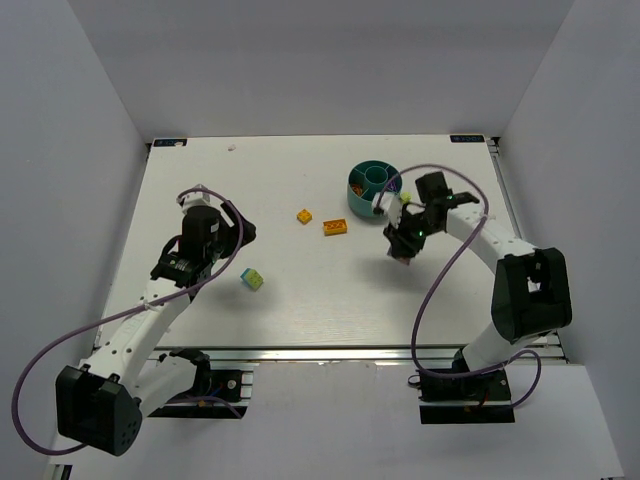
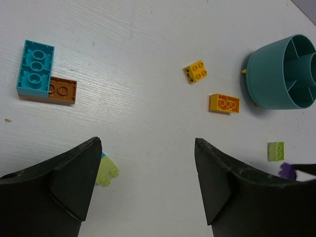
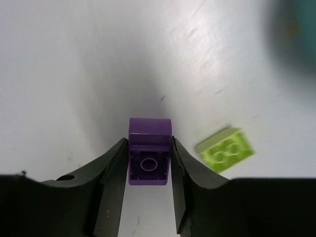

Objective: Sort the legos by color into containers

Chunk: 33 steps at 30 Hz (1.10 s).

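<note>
My right gripper holds the matching lego and needs to lift it, swing it outward over the teal bowl's section already holding purple [image 1: 392, 185] and release it, because that section is further outward.
My right gripper [image 3: 148, 143] is shut on a purple lego [image 3: 149, 132], its hollow underside facing the camera; in the top view that gripper [image 1: 402, 257] hangs just in front of the teal bowl [image 1: 354, 186]. A lime lego [image 3: 227, 149] lies on the table just right of it. My left gripper [image 2: 147, 143] is open over bare table, with a cyan-and-lime lego [image 2: 106, 171] beside its left finger. A yellow lego [image 2: 195, 72] and an orange-and-yellow one [image 2: 224, 103] lie left of the bowl [image 2: 269, 79].
A cyan brick [image 2: 36, 66] rests on a brown plate [image 2: 63, 91] at the far left of the left wrist view; my left arm hides it from above. White walls close the table's back and sides. Purple cables loop off both arms.
</note>
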{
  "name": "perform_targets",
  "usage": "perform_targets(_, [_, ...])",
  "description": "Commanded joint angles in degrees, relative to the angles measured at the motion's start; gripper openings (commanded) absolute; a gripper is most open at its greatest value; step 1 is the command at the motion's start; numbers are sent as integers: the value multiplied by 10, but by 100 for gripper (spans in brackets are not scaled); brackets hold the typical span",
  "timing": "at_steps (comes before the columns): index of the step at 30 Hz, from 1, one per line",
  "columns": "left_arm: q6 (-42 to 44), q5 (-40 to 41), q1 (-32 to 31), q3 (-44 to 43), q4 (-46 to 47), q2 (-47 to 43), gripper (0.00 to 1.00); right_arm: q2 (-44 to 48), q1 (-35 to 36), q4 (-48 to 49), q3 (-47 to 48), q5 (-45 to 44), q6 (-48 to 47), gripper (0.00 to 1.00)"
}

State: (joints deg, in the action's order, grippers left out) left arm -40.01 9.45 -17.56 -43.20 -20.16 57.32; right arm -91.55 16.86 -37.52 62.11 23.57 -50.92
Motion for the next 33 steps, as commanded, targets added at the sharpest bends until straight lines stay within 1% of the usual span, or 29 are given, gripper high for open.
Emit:
perform_targets(1, [7,-4,6,-27,-4,1,85,5,-28,14,119,117,128,10])
perform_targets(2, [7,-6,7,-27,-5,2,85,-2,-45,30,141,138,156,9])
perform_targets(3, [6,-7,6,-27,-4,2,85,-18,-54,41,182,147,186,9])
perform_targets(4, [6,-7,7,-28,-3,2,85,-27,-76,54,201,160,245,9])
perform_targets(6, [5,-8,9,-27,-3,3,85,-56,-98,98,256,180,305,8])
perform_targets(7, [5,-8,9,-26,-2,3,85,-67,-120,115,272,190,358,8])
perform_targets(10, [5,-11,10,-26,0,6,85,-110,-153,176,325,216,418,8])
perform_targets(11, [5,-12,10,-26,0,7,85,-122,-157,188,339,233,448,8])
perform_targets(13, [3,-14,12,-27,1,10,85,-161,-162,221,374,249,476,8])
perform_targets(14, [3,-15,12,-26,3,12,85,-172,-162,242,377,259,494,8])
perform_targets(15, [2,-16,12,-27,3,14,85,-189,-162,291,377,270,540,8])
perform_targets(17, [0,-18,13,-29,4,19,85,-208,-162,342,373,281,587,8])
perform_targets(18, [-1,-19,13,-32,4,22,85,-225,-162,363,372,289,629,8])
perform_targets(19, [-2,-20,14,-33,3,24,85,-234,-162,400,372,293,646,8])
perform_targets(22, [-5,-19,14,-38,2,26,85,-261,-162,430,372,303,677,8])
perform_targets(27, [-13,-16,14,-40,-2,30,85,-296,-162,449,375,308,684,11])
perform_targets(28, [-14,-16,14,-41,-2,29,85,-300,-179,456,376,310,689,11])
perform_targets(33, [-17,-16,15,-49,-8,34,85,-325,-185,473,380,324,703,12])
